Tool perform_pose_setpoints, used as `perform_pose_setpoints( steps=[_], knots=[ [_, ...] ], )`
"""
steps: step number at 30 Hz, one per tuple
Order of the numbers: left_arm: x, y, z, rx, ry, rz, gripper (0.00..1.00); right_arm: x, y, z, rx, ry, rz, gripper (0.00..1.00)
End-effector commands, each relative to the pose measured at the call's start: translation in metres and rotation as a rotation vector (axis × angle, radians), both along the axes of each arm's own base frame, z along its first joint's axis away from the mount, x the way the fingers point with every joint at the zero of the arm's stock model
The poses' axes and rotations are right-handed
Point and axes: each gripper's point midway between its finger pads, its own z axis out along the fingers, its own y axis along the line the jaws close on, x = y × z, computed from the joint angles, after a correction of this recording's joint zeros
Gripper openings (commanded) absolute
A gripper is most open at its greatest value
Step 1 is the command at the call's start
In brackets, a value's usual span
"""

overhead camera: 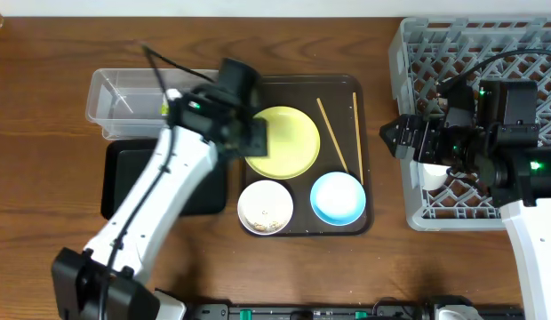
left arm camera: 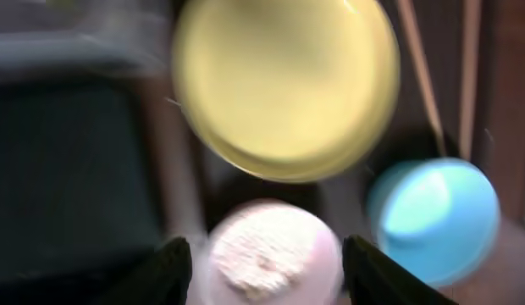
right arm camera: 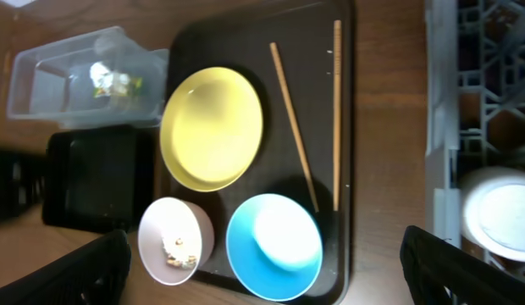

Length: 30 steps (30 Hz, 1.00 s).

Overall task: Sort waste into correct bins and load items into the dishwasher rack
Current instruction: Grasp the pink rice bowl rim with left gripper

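My left gripper needs to move back and down onto the white bowl's rim beside the gap, because that gap separates the white bowl (overhead camera: 265, 207) from the light blue bowl.
The yellow-green plate (overhead camera: 289, 142), the white bowl (overhead camera: 265, 207) with rice grains and the light blue bowl (overhead camera: 337, 197) sit on the brown serving tray (overhead camera: 362, 222), with two chopsticks (overhead camera: 332, 135) beside the plate. My left gripper (overhead camera: 258, 138) is open and empty above the plate's left edge. In the left wrist view (left arm camera: 264, 250) the white bowl (left arm camera: 271, 254) lies below and between its fingers. My right gripper (overhead camera: 388, 138) is open and empty between the tray and the grey rack (overhead camera: 409, 53). A white cup (right arm camera: 500, 212) sits in the rack.
The clear tub (overhead camera: 124, 93) at the back left holds the wrapper and a white scrap (right arm camera: 110, 78). The black tray (overhead camera: 124, 182) lies in front of it, partly under my left arm. The table's front edge is well in front of the bowls, with bare wood between.
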Motion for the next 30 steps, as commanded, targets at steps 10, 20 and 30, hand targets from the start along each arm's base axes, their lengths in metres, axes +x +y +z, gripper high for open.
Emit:
perform_pose_setpoints(
  steps=[10,20,30],
  knots=[
    [-0.060,-0.063,-0.081,0.096,0.098,-0.007,0.49,0.000,-0.001,-0.002,-0.010,0.010,-0.022,0.99],
    [-0.071,-0.063,-0.130,0.231,0.175,0.019,0.37,-0.001,-0.001,-0.002,-0.009,0.013,-0.021,0.99],
    [-0.075,-0.069,-0.122,0.187,0.195,0.010,0.06,0.000,-0.001,-0.002,-0.010,0.011,-0.022,0.99]
  ],
)
